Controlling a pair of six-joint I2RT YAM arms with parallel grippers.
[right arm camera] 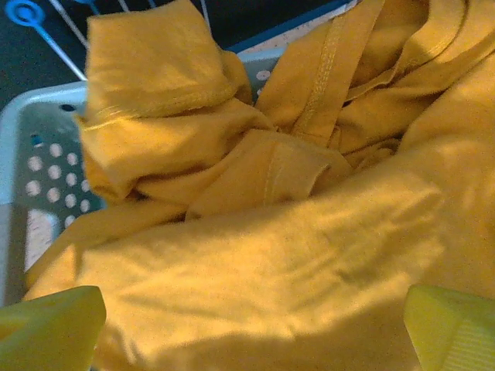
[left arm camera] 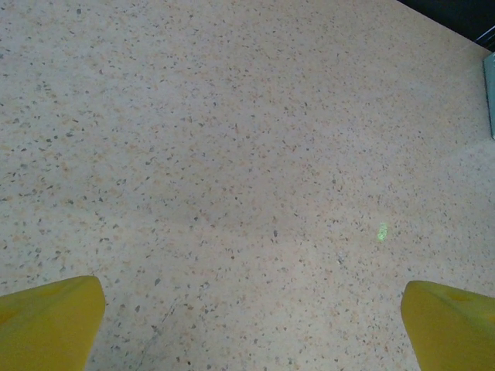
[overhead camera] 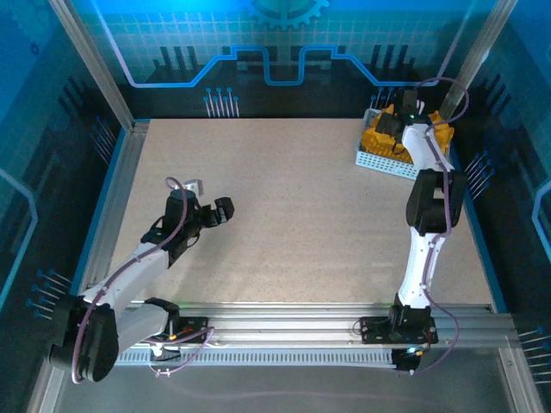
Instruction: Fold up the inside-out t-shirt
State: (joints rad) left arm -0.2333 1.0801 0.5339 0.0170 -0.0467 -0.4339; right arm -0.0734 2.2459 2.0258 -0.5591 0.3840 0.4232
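My right gripper should move down next onto the t-shirt's small stitched fold in the basket and close on it, because that cloth is below its open fingers and not yet held.
The inside-out t-shirt (overhead camera: 381, 136) lies crumpled in a pale perforated basket (overhead camera: 375, 160) at the table's far right corner. Up close the mustard t-shirt (right arm camera: 263, 255) shows bunched folds and stitched seams. My right gripper (right arm camera: 251, 328) hangs open just above the cloth, its yellow fingertips (right arm camera: 50, 325) wide apart with nothing between them. In the top view the right gripper (overhead camera: 401, 110) sits over the basket. My left gripper (overhead camera: 222, 211) stands open over bare table at the left, far from the shirt. Its yellow fingertips (left arm camera: 46, 321) are spread over the speckled surface, left gripper (left arm camera: 251, 325) holding nothing.
The speckled beige table (overhead camera: 284, 215) stretches between the arms. Metal frame posts (overhead camera: 90, 60) and blue side walls border it. The basket wall (right arm camera: 46, 166) with round holes shows left of the shirt. A corner of the basket (left arm camera: 489, 93) shows in the left wrist view.
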